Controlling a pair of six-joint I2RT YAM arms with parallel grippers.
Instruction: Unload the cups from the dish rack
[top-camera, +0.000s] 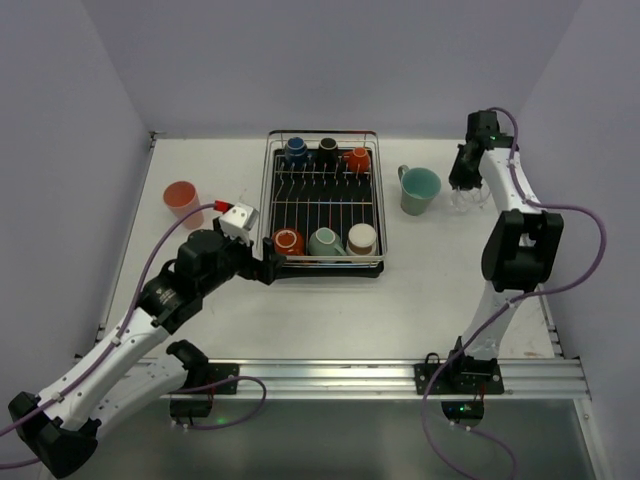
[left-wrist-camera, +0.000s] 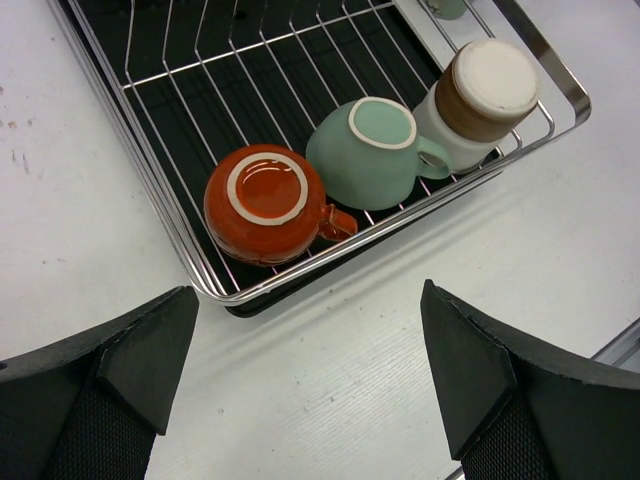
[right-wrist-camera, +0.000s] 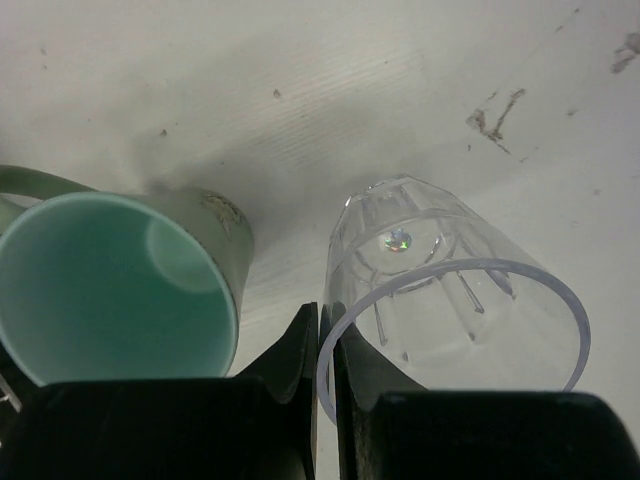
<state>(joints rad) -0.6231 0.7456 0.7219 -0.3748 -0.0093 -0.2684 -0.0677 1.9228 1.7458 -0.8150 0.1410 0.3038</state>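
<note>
An empty spot is below my right gripper. Next, my right gripper will lower the clear cup (right-wrist-camera: 450, 290) onto that bare part of the tabletop beside the green cup and let go of the clear cup's rim.
The chrome-wire dish rack (top-camera: 272, 190) over a black tray holds blue (top-camera: 295, 151), black (top-camera: 328, 150) and orange-red (top-camera: 358, 158) cups at the back. A red cup (top-camera: 288, 241), a teal cup (top-camera: 325, 241) and a brown cup (top-camera: 362, 238) lie at the front. In the left wrist view the red cup (left-wrist-camera: 268, 203), teal cup (left-wrist-camera: 368, 152) and brown cup (left-wrist-camera: 482, 92) lie upside down. My left gripper (left-wrist-camera: 310, 375) is open over the table just outside the rack's front rim (left-wrist-camera: 400, 212). My right gripper (right-wrist-camera: 327, 345) is shut on the rim of the clear cup (right-wrist-camera: 450, 290), right of the tall green cup (right-wrist-camera: 110, 285).
A salmon-pink cup (top-camera: 181, 199) stands on the table left of the rack. The green cup (top-camera: 419, 190) stands right of the rack, with the clear cup (top-camera: 466, 199) beside it. Grey walls close the table at the back and sides.
</note>
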